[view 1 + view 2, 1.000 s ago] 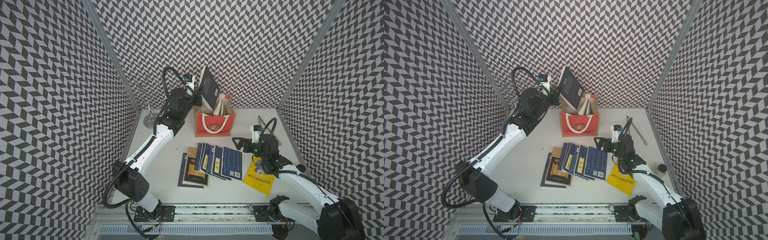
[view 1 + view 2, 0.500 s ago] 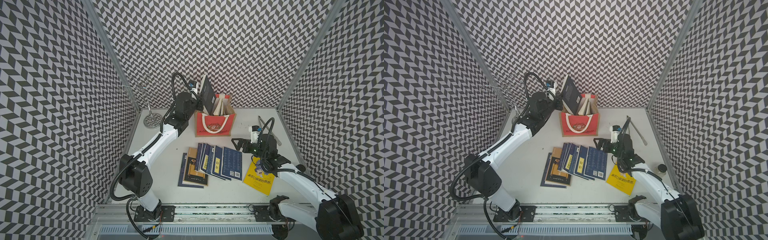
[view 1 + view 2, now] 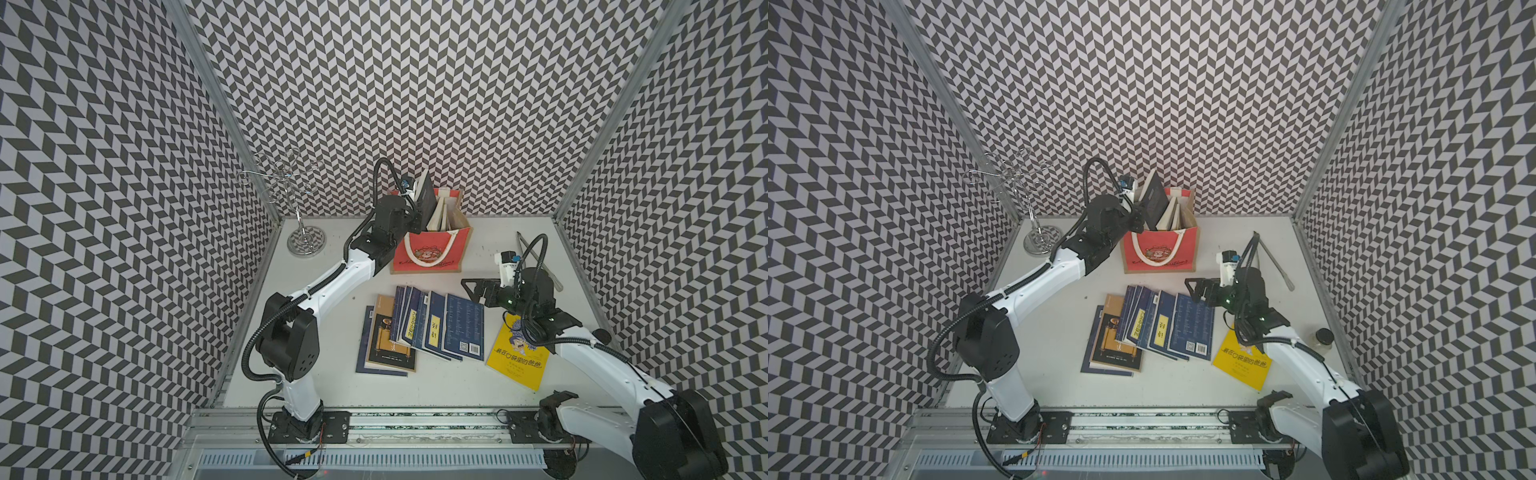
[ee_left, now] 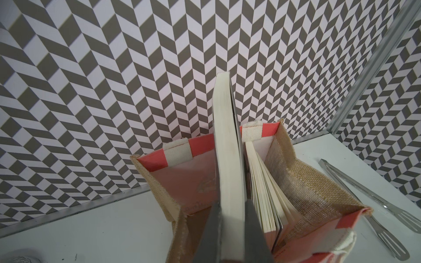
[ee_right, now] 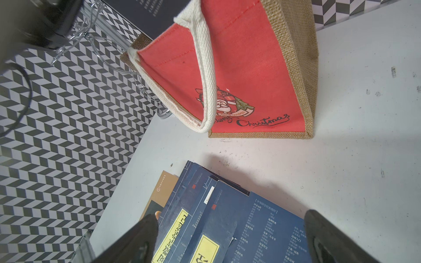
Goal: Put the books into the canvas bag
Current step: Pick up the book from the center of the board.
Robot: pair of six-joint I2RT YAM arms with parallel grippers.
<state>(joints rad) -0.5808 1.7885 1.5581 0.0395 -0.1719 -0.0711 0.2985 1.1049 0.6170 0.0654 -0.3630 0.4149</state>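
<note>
My left gripper should next lower the dark book sticking out above the bag's rim until it sinks in, then release it, as the space beside the upright books is below.
The canvas bag (image 3: 432, 253) (image 3: 1160, 255) stands open at the back of the table, red front facing me, with a couple of books upright inside it (image 4: 266, 195). My left gripper (image 3: 415, 216) (image 4: 232, 227) is shut on a dark book (image 3: 427, 199) (image 3: 1154, 203) (image 4: 227, 159), held on edge with its lower end in the bag's mouth. Several navy books (image 3: 436, 328) (image 5: 239, 216) lie fanned mid-table over a tan-and-black one (image 3: 388, 338). A yellow book (image 3: 517, 353) lies partly under my right arm. My right gripper (image 3: 478, 289) (image 5: 230, 224) hovers open over the fan's far right edge.
A wire stand (image 3: 305, 241) on a round base is at the back left corner. Metal tongs (image 3: 540, 262) (image 4: 364, 205) lie at the right of the bag. A small jar (image 3: 1323, 336) sits by the right wall. The walls close in on three sides.
My left arm has brought the dark book down and in from above the bag to its mouth. The right arm has hardly moved.
</note>
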